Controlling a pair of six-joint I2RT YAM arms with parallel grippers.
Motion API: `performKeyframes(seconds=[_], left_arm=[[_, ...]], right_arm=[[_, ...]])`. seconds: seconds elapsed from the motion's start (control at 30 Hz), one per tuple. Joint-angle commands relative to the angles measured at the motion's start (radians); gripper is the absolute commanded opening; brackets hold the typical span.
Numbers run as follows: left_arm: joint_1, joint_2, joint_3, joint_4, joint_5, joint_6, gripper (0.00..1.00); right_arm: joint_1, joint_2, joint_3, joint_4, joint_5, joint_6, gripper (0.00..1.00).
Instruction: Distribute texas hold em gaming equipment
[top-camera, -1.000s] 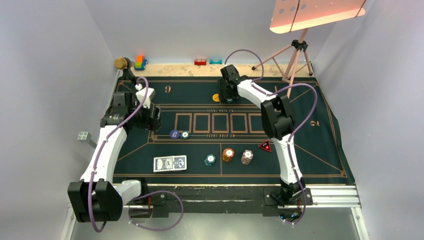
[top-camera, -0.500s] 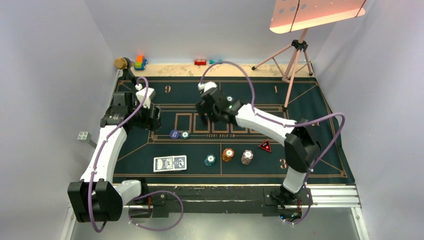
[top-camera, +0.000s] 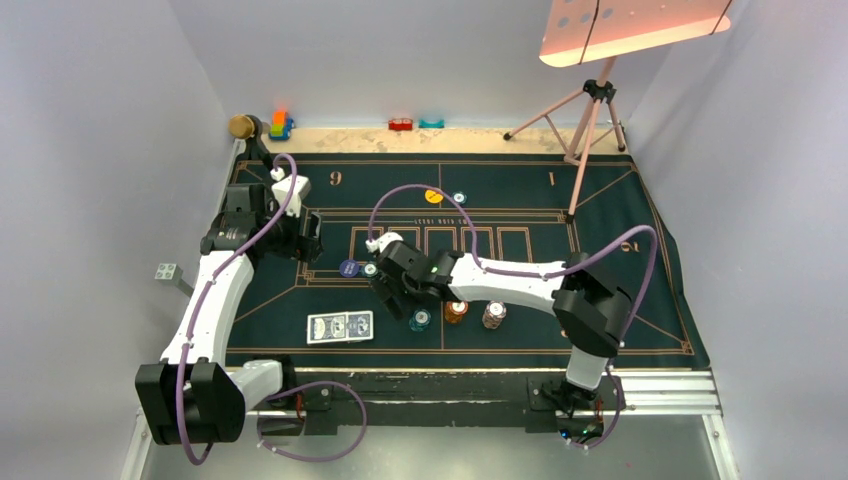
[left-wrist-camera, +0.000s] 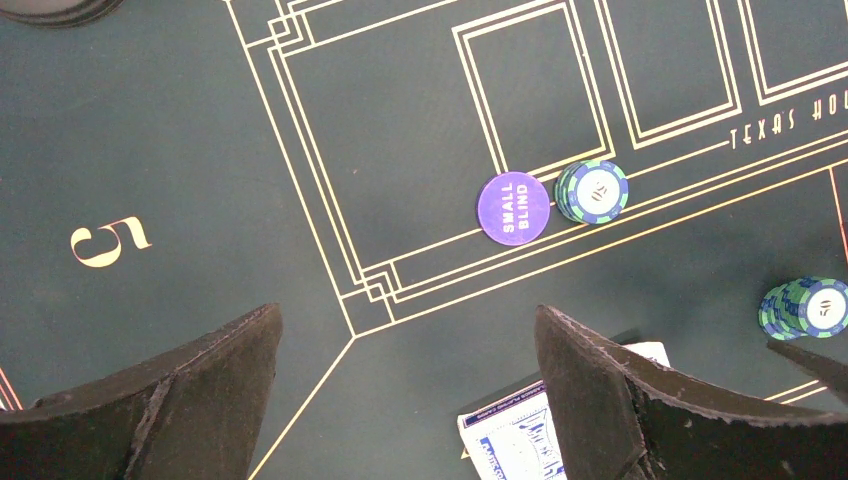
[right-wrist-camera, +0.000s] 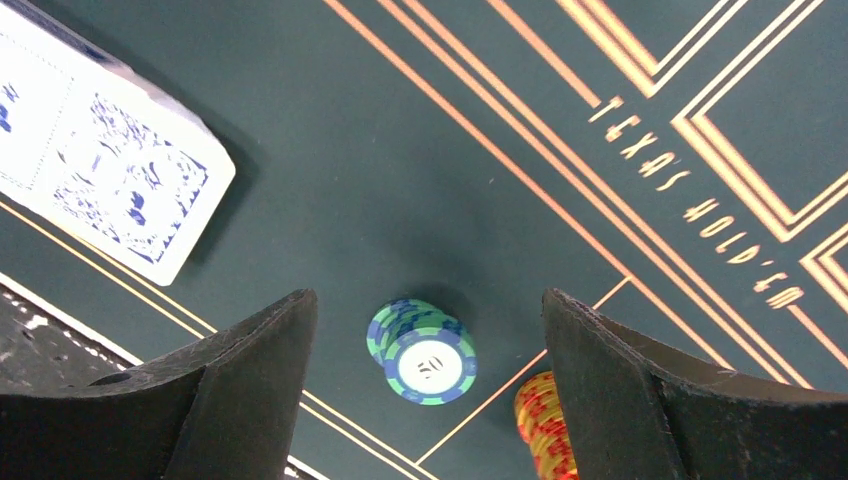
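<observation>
The robot's right gripper will next go down around the teal chip stack, beside the orange stack (top-camera: 456, 310), and close on the teal chips, since they still stand lower than its open fingers and a little nearer its base.
On the green felt mat (top-camera: 640, 300), my right gripper (top-camera: 393, 294) hovers open over a teal chip stack (top-camera: 420, 320). In the right wrist view that stack (right-wrist-camera: 425, 352) lies between the spread fingers (right-wrist-camera: 255, 370), untouched. An orange stack (top-camera: 456, 310) and a white-brown stack (top-camera: 493, 315) stand to its right. Blue-backed cards (top-camera: 340, 326) lie to its left. My left gripper (top-camera: 307, 244) is open and empty at the mat's left, above bare felt (left-wrist-camera: 410, 390). A purple small-blind button (left-wrist-camera: 513, 208) lies beside a teal chip stack (left-wrist-camera: 592, 190). A yellow button (top-camera: 433, 196) and one chip (top-camera: 459, 198) lie at the far side.
Toy blocks (top-camera: 281, 124) and two small pieces (top-camera: 401, 124) sit on the wooden strip behind the mat. A pink tripod (top-camera: 590, 110) stands at the back right. A round brown object (top-camera: 240, 126) sits in the back left corner. My right arm (top-camera: 520, 280) stretches across the mat's middle.
My right arm swung from the far side by the yellow button to the near side over the teal stack, leaving a chip beside that button. The left arm has not moved.
</observation>
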Motion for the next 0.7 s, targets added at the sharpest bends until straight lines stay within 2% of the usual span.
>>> performKeyframes(seconds=[0.0,0.2,0.37,0.57,0.67], left_arm=[[0.007,-0.02,0.001,0.02,0.005,0.008,1.0],[0.007,-0.024,0.001,0.019,0.005,0.008,1.0],[0.006,-0.031,-0.001,0.021,0.007,0.008,1.0],[0.007,-0.035,0.0,0.022,0.007,0.009,1.0],[0.006,-0.042,-0.004,0.025,0.006,0.009,1.0]], right_arm=[[0.033,0.035,-0.036,-0.001,-0.029,0.055,0.86],[0.047,0.076,-0.066,0.001,-0.018,0.075,0.85],[0.049,0.074,-0.077,-0.005,-0.021,0.086,0.81],[0.066,0.077,-0.082,-0.011,-0.045,0.102,0.66],[0.081,0.078,-0.077,-0.031,-0.043,0.104,0.62]])
